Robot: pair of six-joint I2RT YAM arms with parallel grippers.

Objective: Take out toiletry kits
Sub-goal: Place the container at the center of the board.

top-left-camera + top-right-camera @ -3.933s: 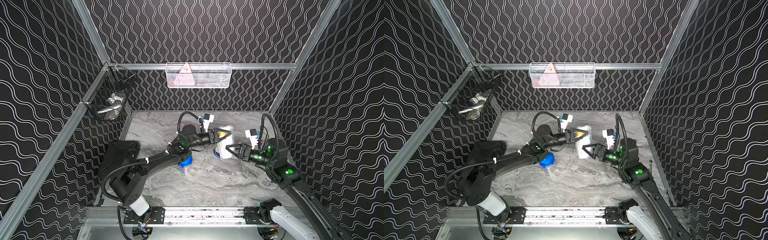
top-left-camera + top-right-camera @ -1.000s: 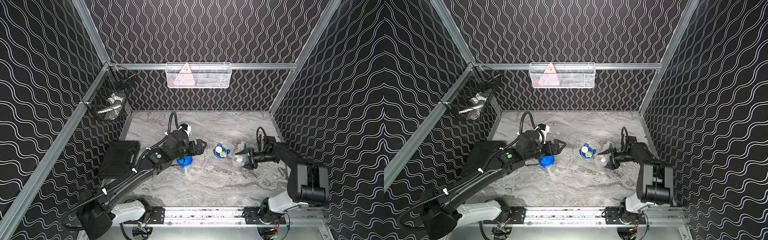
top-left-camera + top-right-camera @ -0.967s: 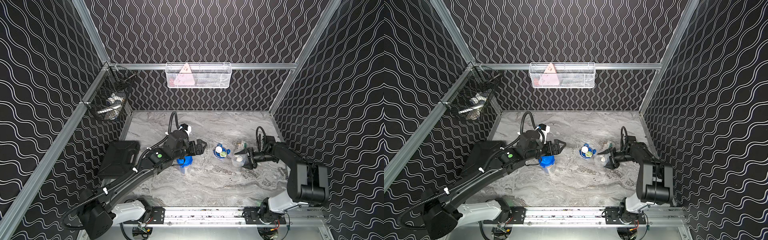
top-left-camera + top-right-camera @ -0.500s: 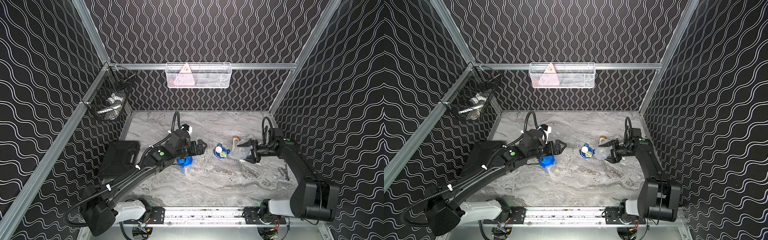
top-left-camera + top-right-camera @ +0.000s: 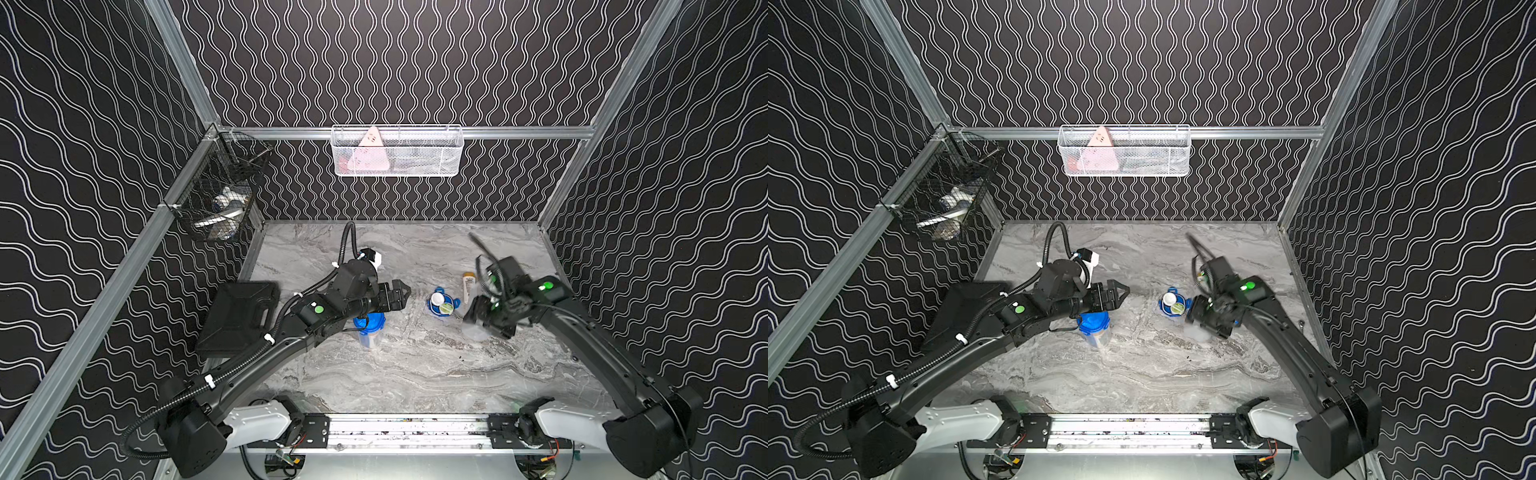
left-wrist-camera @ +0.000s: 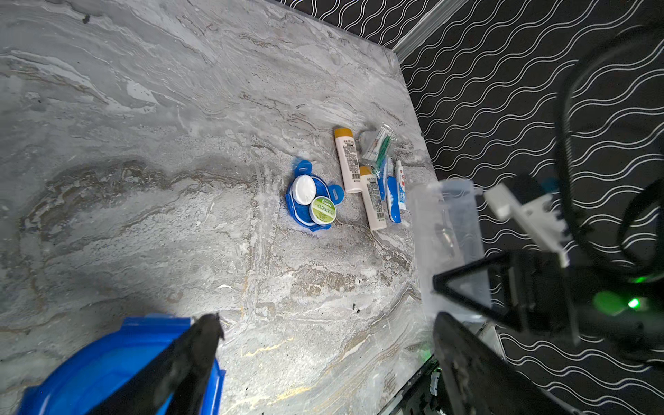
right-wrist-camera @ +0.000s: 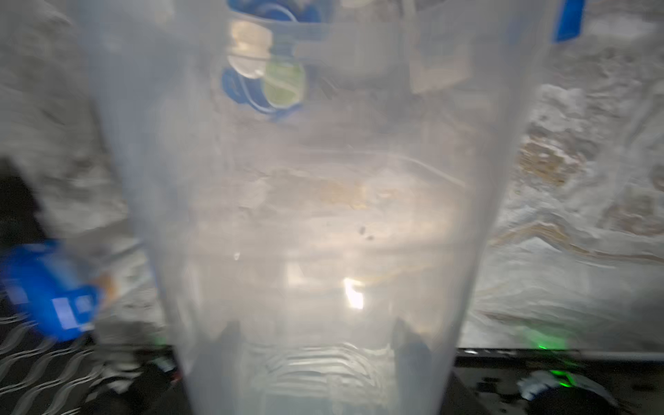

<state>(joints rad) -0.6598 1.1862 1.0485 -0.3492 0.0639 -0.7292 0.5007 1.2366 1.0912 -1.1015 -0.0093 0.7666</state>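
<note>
I should next move the clear cup back and down with my right gripper and release it on the open marble there, clear of the bottles.
One toiletry kit [image 5: 369, 326], a clear cup with its blue lid on, stands upright just below my left gripper [image 5: 405, 291], which is open and empty. From the left wrist that lid [image 6: 107, 370] sits beside one fingertip. My right gripper [image 5: 482, 320] is shut on the other kit's clear cup [image 5: 473, 330], which looks empty and blurred. That cup [image 7: 323, 197] fills the right wrist view. Its blue lid [image 6: 312, 201] lies on the table with two round items on it. Two amber-capped bottles [image 6: 346, 160], a blue toothbrush [image 6: 393, 201] and a small tube [image 6: 400, 183] lie beside it.
A black hard case [image 5: 239, 316] lies at the left edge of the marble table. A black wire basket [image 5: 220, 199] hangs on the left wall and a white wire basket [image 5: 397, 151] on the back rail. Patterned walls close three sides.
The right arm has tipped the cup's contents onto the table and swung the emptied cup toward the front. The left arm has drawn back slightly to the left and lower, and its gripper has stayed about as open as before.
</note>
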